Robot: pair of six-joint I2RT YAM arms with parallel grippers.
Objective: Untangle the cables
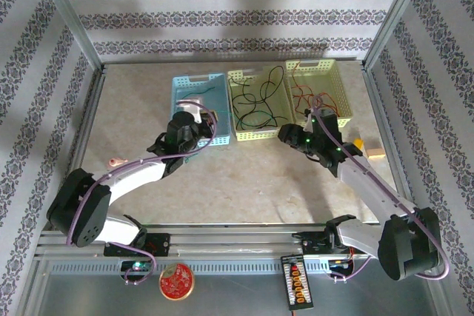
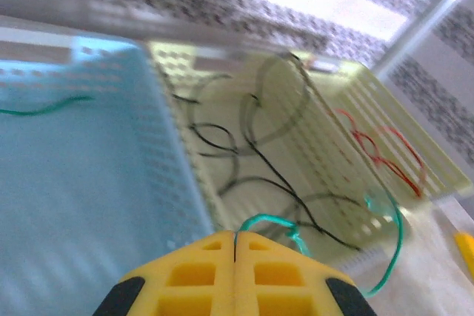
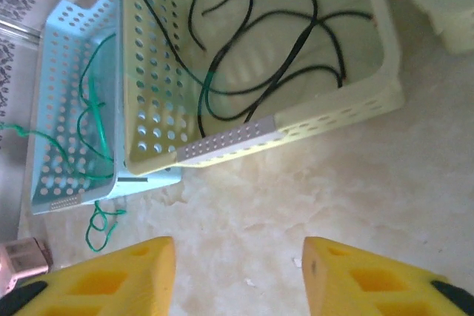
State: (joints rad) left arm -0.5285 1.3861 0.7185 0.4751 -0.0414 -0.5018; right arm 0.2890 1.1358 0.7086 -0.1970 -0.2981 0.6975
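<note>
The green cable still hangs over the corner of the middle basket. The robot's left gripper needs to move away from there next, outward over the blue basket (image 1: 200, 78) (image 2: 89, 168), and let go of the cable.
My left gripper (image 2: 235, 236) is shut on a green cable (image 2: 274, 218) that loops out of its fingertips and trails right over the middle basket's corner. In the top view this gripper (image 1: 209, 125) hangs at the blue basket's (image 1: 200, 78) right side. More green cables (image 3: 92, 109) lie in the blue basket, and one green strand (image 3: 100, 223) rests on the table beside it. Black cables (image 3: 281, 72) curl in the middle pale green basket (image 1: 259, 135). Red cables (image 2: 385, 153) lie in the right yellow basket (image 1: 342, 94). My right gripper (image 3: 238, 257) is open and holds nothing, over bare table in front of the middle basket.
The three baskets stand side by side at the back of the table. Small yellow and wooden blocks (image 1: 364, 146) sit at the right edge, a small pink item (image 1: 113, 161) at the left. A red round tin (image 1: 176, 283) and a black button box (image 1: 298, 284) lie below the arm bases.
</note>
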